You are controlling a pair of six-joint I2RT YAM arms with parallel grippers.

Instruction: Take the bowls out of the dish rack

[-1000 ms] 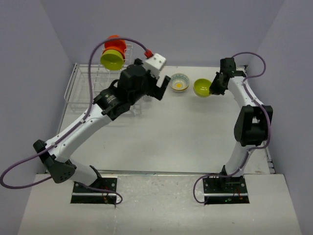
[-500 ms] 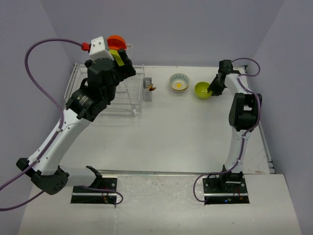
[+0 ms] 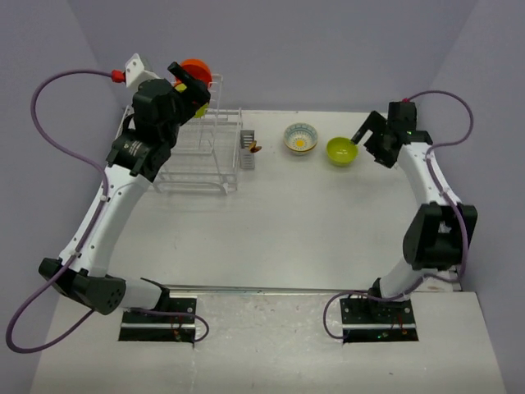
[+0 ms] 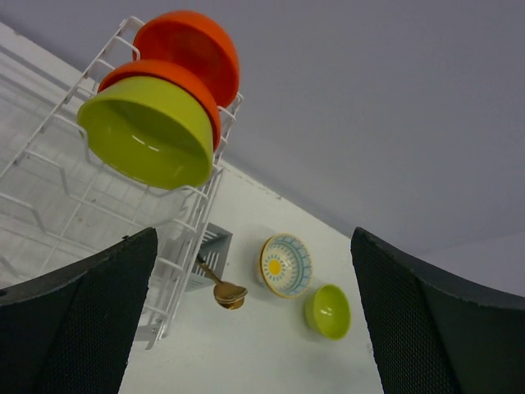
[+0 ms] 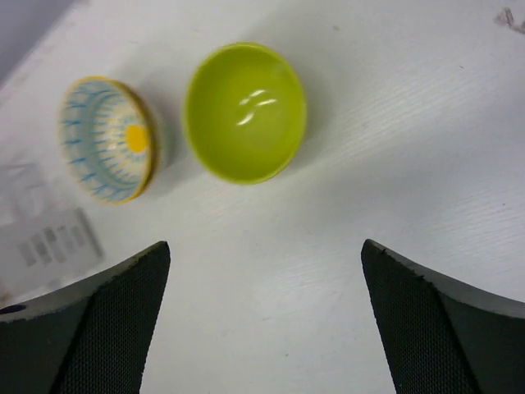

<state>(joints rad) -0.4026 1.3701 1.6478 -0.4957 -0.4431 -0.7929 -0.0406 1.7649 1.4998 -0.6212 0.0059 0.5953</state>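
I next need to lower my left gripper, tilting more level, until its fingers straddle the bowl's upper rim, as the lime-green bowl is in front of both orange-red bowls.
The white wire dish rack [image 3: 197, 160] stands at the far left. Its upright tier holds a lime-green bowl [image 4: 148, 139] with two orange-red bowls [image 4: 193, 45] stacked behind it. My left gripper [image 3: 187, 86] hovers open just in front of these bowls, touching none of them. On the table to the right sit the white flower-pattern bowl [image 3: 300, 138] and a second lime-green bowl [image 3: 341, 151]. My right gripper [image 3: 367, 138] is open just right of that green bowl [image 5: 244, 112], with nothing between its fingers.
A small grey cutlery holder [image 3: 248, 152] hangs on the rack's right end with a brass spoon [image 4: 225, 291] sticking out. The lower rack tray [image 4: 49, 205] looks bare. Purple walls close in on the back and sides.
My right gripper opened, let go of the lime-green bowl on the table and backed off to the right. The left arm swung from the table's middle up to the rack's upright tier.
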